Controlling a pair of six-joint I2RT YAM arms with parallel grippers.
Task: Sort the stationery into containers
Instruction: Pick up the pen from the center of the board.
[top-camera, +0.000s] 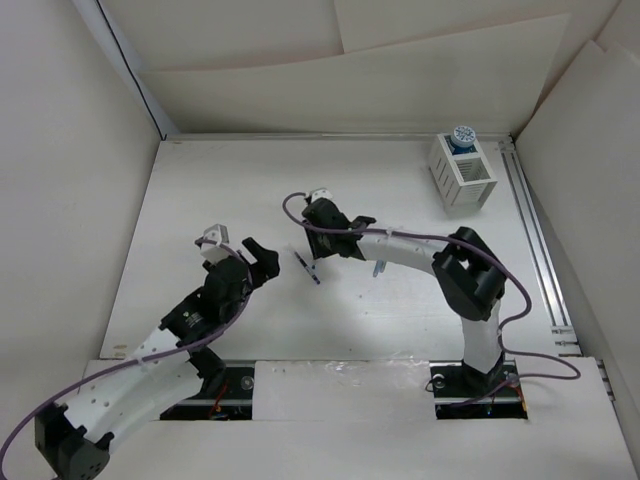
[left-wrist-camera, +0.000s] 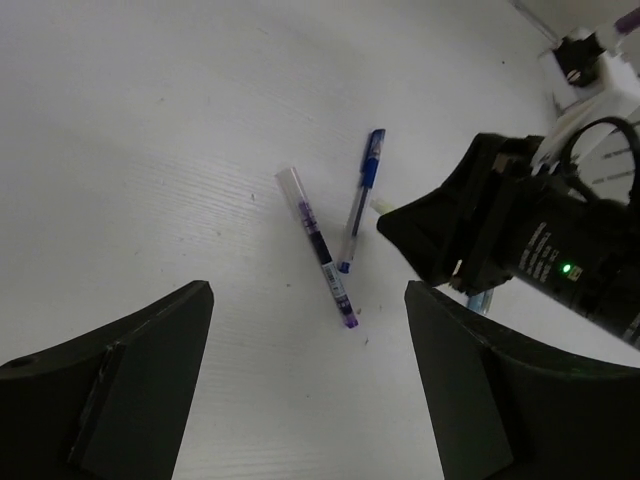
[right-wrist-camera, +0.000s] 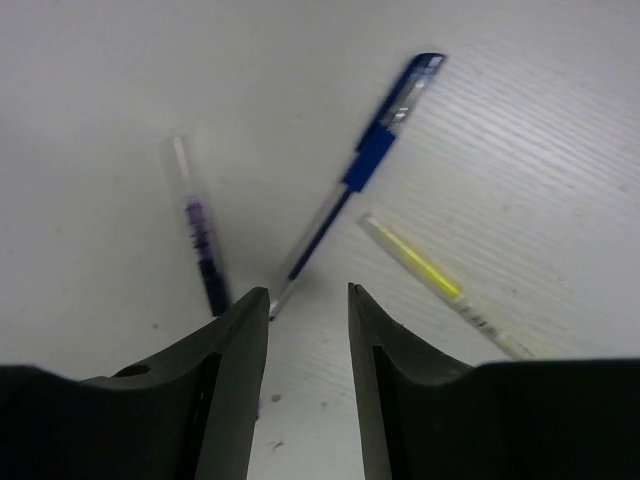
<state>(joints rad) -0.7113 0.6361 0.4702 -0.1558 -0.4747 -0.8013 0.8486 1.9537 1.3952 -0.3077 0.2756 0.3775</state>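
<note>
The purple pen's clear end lies below my right gripper and to its left in the top view, so my gripper will move across and down onto it.
Three thin items lie close together mid-table: a dark blue pen, a clear pen with purple ink, and a pale-yellow stick. My right gripper hovers just above them, open by a narrow gap and empty, with the blue pen's tip just ahead of its fingertips. My left gripper is wide open and empty, a little left of the pens. A short light-blue stick lies under the right forearm. One blue-and-white roll sits in the far compartment of the white slatted organizer.
The organizer stands at the far right, next to a metal rail along the right edge. White walls close in the table on the left, back and right. The right arm's elbow rises over the right middle.
</note>
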